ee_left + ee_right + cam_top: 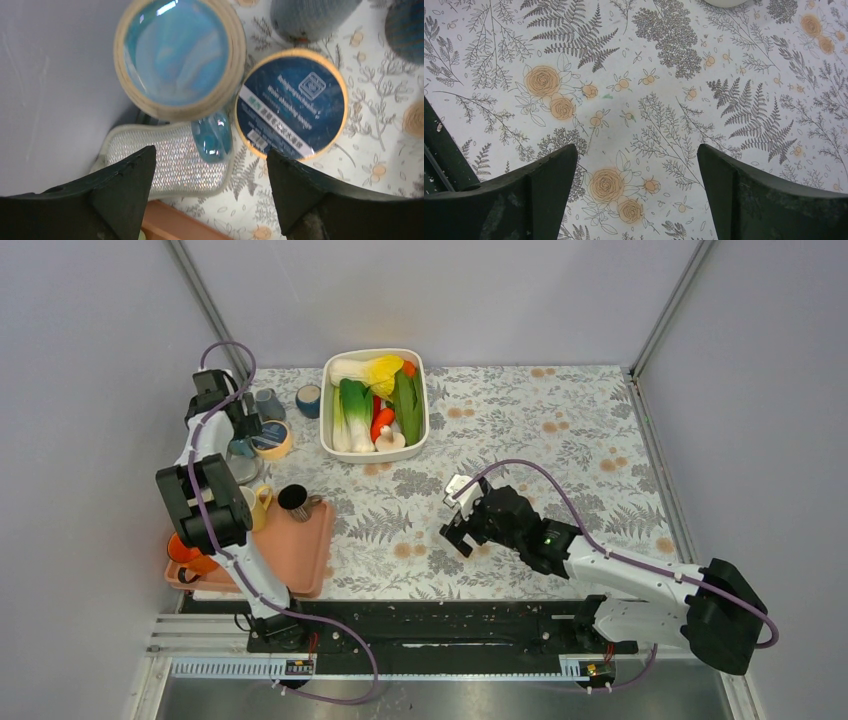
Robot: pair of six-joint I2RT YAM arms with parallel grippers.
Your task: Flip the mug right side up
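Observation:
My left gripper comes down onto the mug's blue handle (241, 448) (213, 137) next and closes its fingers around it, since the handle sticks out toward the open fingers.
A tan mug (177, 55) with a glossy blue inside stands at the table's far left. In the left wrist view I look down into its round blue face, and its blue handle (212, 137) points toward me. It seems to stand mouth up. In the top view my left arm hides most of it. My left gripper (210, 195) is open and empty just above and in front of the mug, apart from it; it also shows in the top view (240, 425). My right gripper (460, 537) is open and empty low over bare tablecloth (636, 195).
A silver mesh sponge (170, 160) lies under the handle. A round blue-labelled disc (291, 104) sits right of the mug, with grey and blue cups behind. An orange tray (305, 550) holds a yellow mug (260, 505) and a black cup (293, 498). A white vegetable bin (375, 405) stands at the back.

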